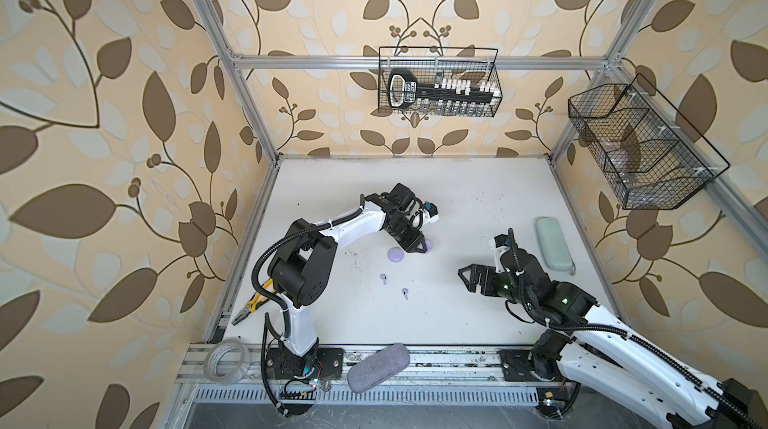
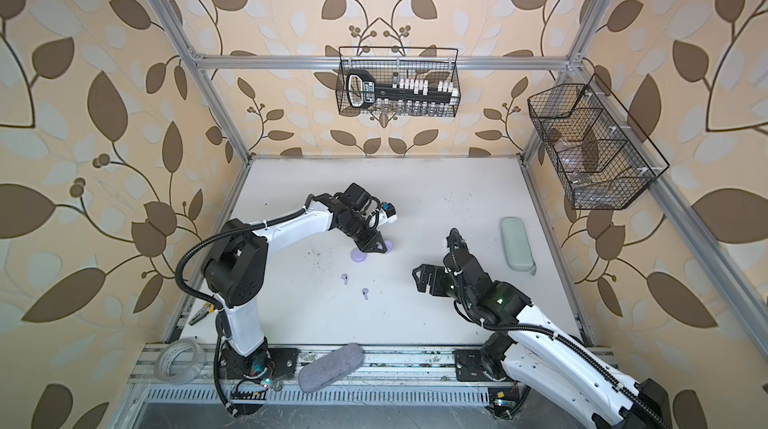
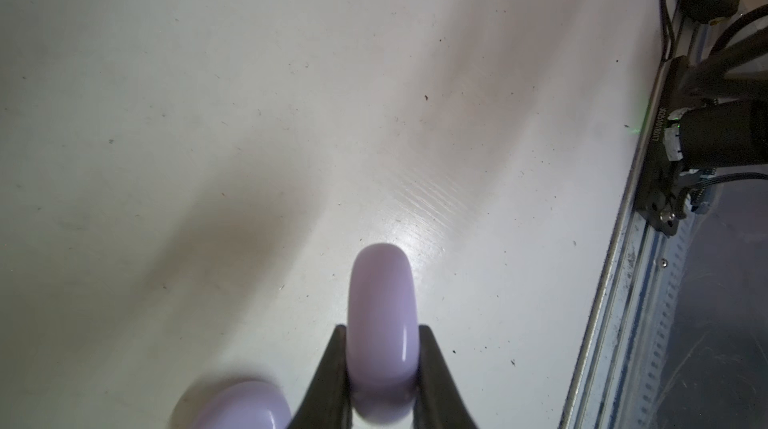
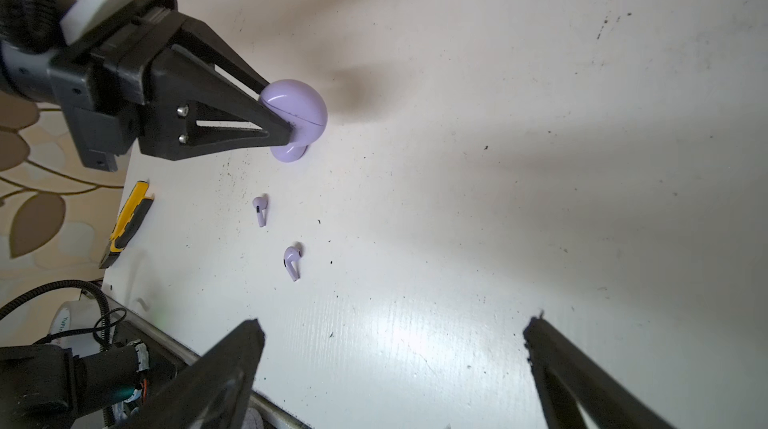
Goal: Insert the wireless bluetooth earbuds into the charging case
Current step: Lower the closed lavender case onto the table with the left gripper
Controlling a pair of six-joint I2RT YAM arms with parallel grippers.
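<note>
The charging case [image 3: 382, 323] goes down with my left gripper next, away from the flat second case, and gets released on the clear patch of tabletop below my left gripper.
My left gripper [image 1: 419, 246] is shut on a round lavender charging case [image 3: 382, 323], held on edge just above the table; the case [image 4: 297, 109] is closed, its seam showing. A second lavender case [image 1: 395, 255] lies flat beside it. Two small lavender earbuds [image 1: 383, 278] [image 1: 405, 293] lie loose on the white table in front of the cases, seen also in the right wrist view as earbuds [image 4: 260, 209] [image 4: 292, 260]. My right gripper [image 1: 468, 278] stands wide open and holds nothing, to the right of the earbuds and apart from them.
A mint-green glasses case [image 1: 554, 243] lies near the table's right edge. On the front rail sit a grey fabric case [image 1: 378, 368] and a tape roll [image 1: 227, 360]. Pliers [image 1: 253, 304] lie at the left edge. Wire baskets [image 1: 438, 82] [image 1: 640, 148] hang on the walls.
</note>
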